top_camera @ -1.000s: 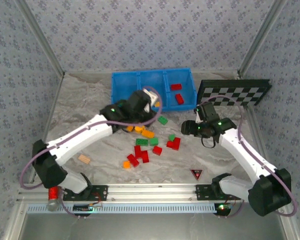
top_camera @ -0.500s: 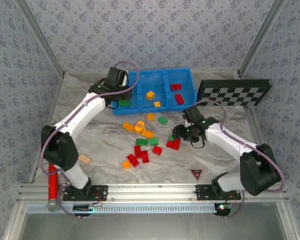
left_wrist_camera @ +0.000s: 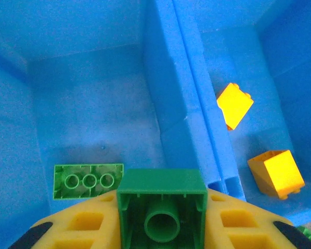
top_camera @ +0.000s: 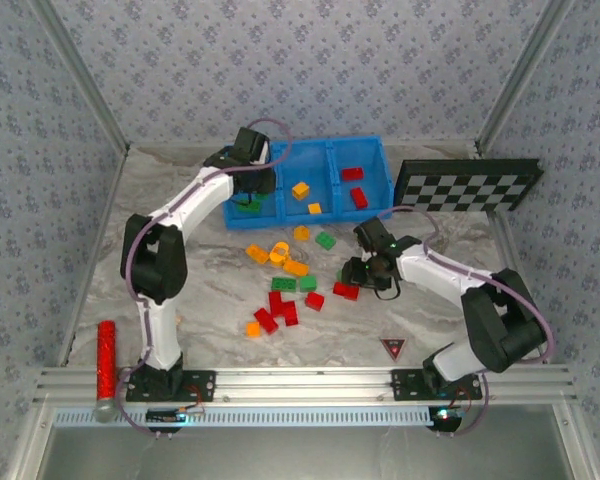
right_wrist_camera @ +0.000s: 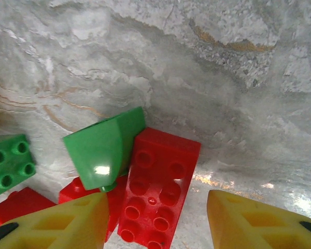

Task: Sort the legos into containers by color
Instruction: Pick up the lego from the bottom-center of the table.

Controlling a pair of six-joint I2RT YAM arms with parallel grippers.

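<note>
The robot's left gripper will next go down only a little inside the bin's section, staying well above the resting green lego (top_camera: 265,209) (left_wrist_camera: 138,158), which lies below it, and let go of its green lego so that it drops beside the one of the same color.
My left gripper (top_camera: 250,192) hangs over the left compartment of the blue bin (top_camera: 305,147), shut on a green lego (left_wrist_camera: 161,207). Below it another green lego (left_wrist_camera: 85,180) lies on that compartment's floor. Two orange-yellow legos (left_wrist_camera: 234,104) (left_wrist_camera: 276,173) lie in the middle compartment, and two red ones (top_camera: 352,173) in the right. My right gripper (top_camera: 358,272) is low on the table. It stands open astride a red lego (right_wrist_camera: 158,192), with a clear gap on the right side. A green lego (right_wrist_camera: 103,148) leans on that red one.
Several loose red, green and orange legos (top_camera: 280,300) lie scattered mid-table between the arms. A black-and-white checkerboard (top_camera: 468,185) stands at the back right. A long red cylinder (top_camera: 106,350) lies at the near left edge. A small red triangle marker (top_camera: 392,347) sits near the front.
My left arm swung from the pile out over the bin's left compartment, carrying the green lego. My right gripper moved left and down over the red lego, and its jaws narrowed.
</note>
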